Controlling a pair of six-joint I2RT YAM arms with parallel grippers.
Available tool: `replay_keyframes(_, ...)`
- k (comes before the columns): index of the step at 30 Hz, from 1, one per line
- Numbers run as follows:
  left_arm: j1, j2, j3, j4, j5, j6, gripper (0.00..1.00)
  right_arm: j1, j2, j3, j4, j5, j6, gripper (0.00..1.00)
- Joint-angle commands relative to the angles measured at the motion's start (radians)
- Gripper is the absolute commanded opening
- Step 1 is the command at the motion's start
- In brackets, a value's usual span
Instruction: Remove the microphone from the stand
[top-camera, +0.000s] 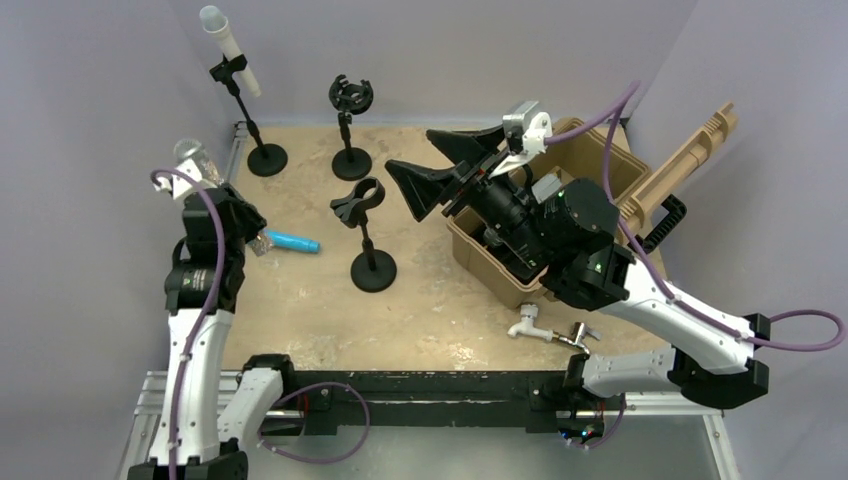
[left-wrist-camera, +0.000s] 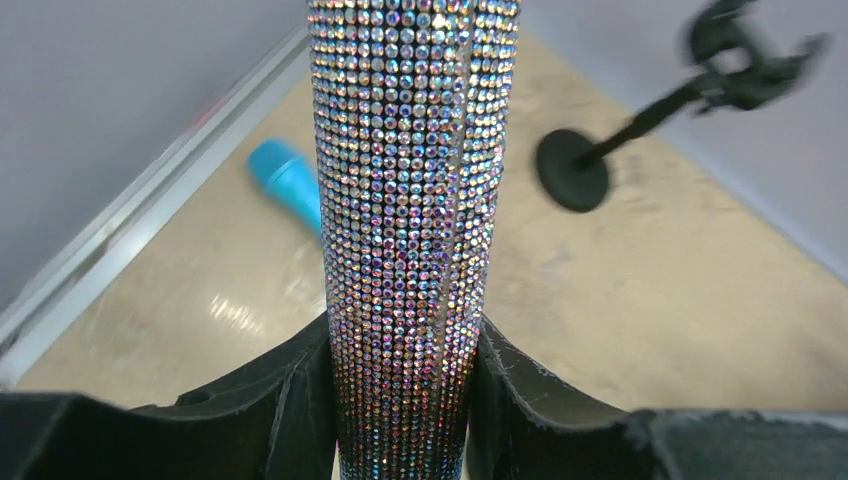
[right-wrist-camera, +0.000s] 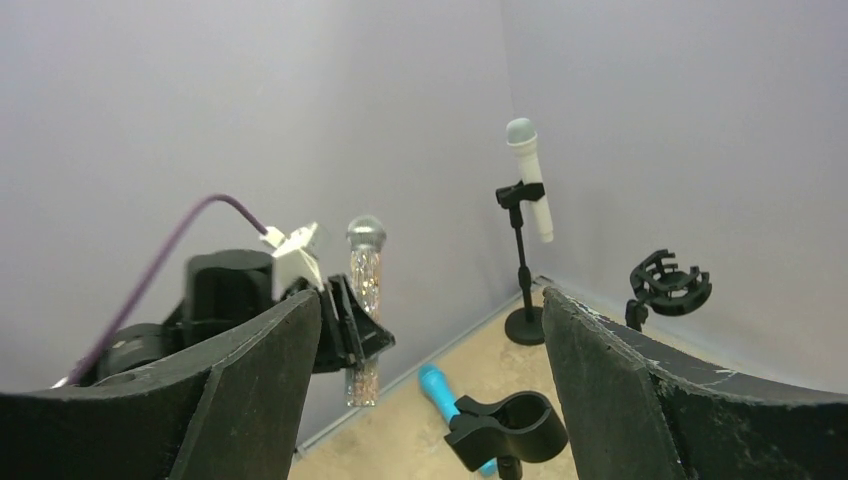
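The rhinestone microphone goes onto the bare tabletop beside the blue microphone (top-camera: 293, 242) next, as my left gripper tilts down, comes back and releases it. That spot is clear for it.
My left gripper (top-camera: 226, 208) is shut on a rhinestone microphone (left-wrist-camera: 415, 200), held upright above the table's left side; its silver head (top-camera: 187, 152) points up, and it also shows in the right wrist view (right-wrist-camera: 364, 290). A white microphone (top-camera: 228, 45) sits clipped in the back-left stand (top-camera: 266, 158). A blue microphone (top-camera: 293, 242) lies flat on the table just right of my left gripper. My right gripper (top-camera: 412, 152) is open and empty, raised over mid-table, facing left toward an empty clip stand (top-camera: 360, 203).
A second empty stand with a round shock mount (top-camera: 350, 96) stands at the back centre. A tan open box (top-camera: 590, 160) sits at the right under my right arm. A small white fitting (top-camera: 528, 327) lies near the front edge.
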Motion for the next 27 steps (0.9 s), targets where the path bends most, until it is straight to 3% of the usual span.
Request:
replay_keyframes(1,0.057,0.025,-0.157,0.005,-0.198,-0.228,0.16,0.000,-0.021,-0.026,0.026,0.023,-0.007,0.79)
replay_keyframes(7,0.109,0.145,-0.260,-0.047,-0.293,-0.458,0.16,0.000,-0.041,-0.060,0.040,0.032,-0.007,0.79)
replay_keyframes(10,0.118,0.250,-0.233,-0.154,-0.353,-0.604,0.15,0.000,-0.047,-0.075,0.047,0.038,-0.006,0.79)
replay_keyframes(15,0.128,0.460,-0.149,-0.292,-0.312,-0.805,0.15,0.000,-0.058,-0.099,0.063,0.050,-0.013,0.79)
replay_keyframes(27,0.128,0.666,-0.089,-0.331,-0.206,-0.969,0.19,0.000,-0.087,-0.147,0.089,0.088,-0.027,0.79)
